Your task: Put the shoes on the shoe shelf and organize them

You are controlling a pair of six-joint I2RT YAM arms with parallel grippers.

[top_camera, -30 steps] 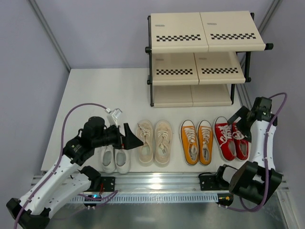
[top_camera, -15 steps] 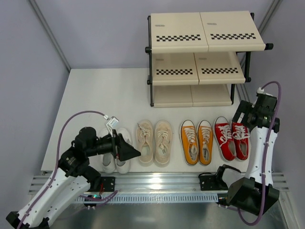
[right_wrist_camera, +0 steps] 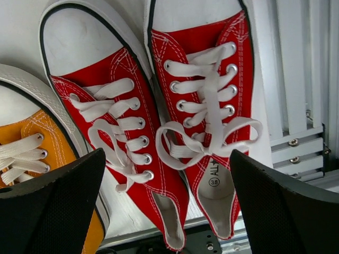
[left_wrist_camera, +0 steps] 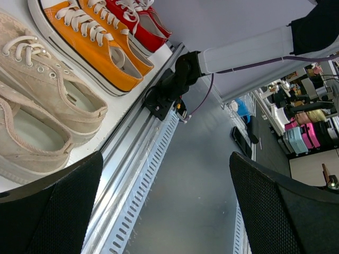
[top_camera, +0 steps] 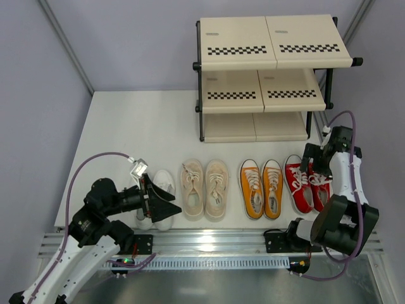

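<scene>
My right gripper will lower onto the adjoining inner sides of the red pair, which lie below its open fingers, because one pinch there spans both shoes.
The shoes stand in a row of four pairs near the table's front edge: white point(top_camera: 166, 182), cream-beige point(top_camera: 204, 189), orange point(top_camera: 261, 188) and red point(top_camera: 299, 187). The three-tier shoe shelf point(top_camera: 272, 38) stands at the back right with nothing on its panels. My left gripper point(top_camera: 169, 201) hovers open over the white pair and hides part of it. Its wrist view looks past the beige shoes point(left_wrist_camera: 42, 111) at the front rail. My right gripper point(right_wrist_camera: 167, 206) hangs open above the red pair point(right_wrist_camera: 212, 106), one finger point(right_wrist_camera: 47, 206) on each side, holding nothing.
A slotted aluminium rail point(top_camera: 209, 244) runs along the near edge, with both arm bases bolted to it. Grey walls close in the left and right sides. The right arm's purple cable point(top_camera: 345, 117) loops close to the shelf's lower right corner.
My left arm has drawn back toward the near edge, raising its gripper over the white shoes. My right gripper has swung left and down to point straight at the red pair.
</scene>
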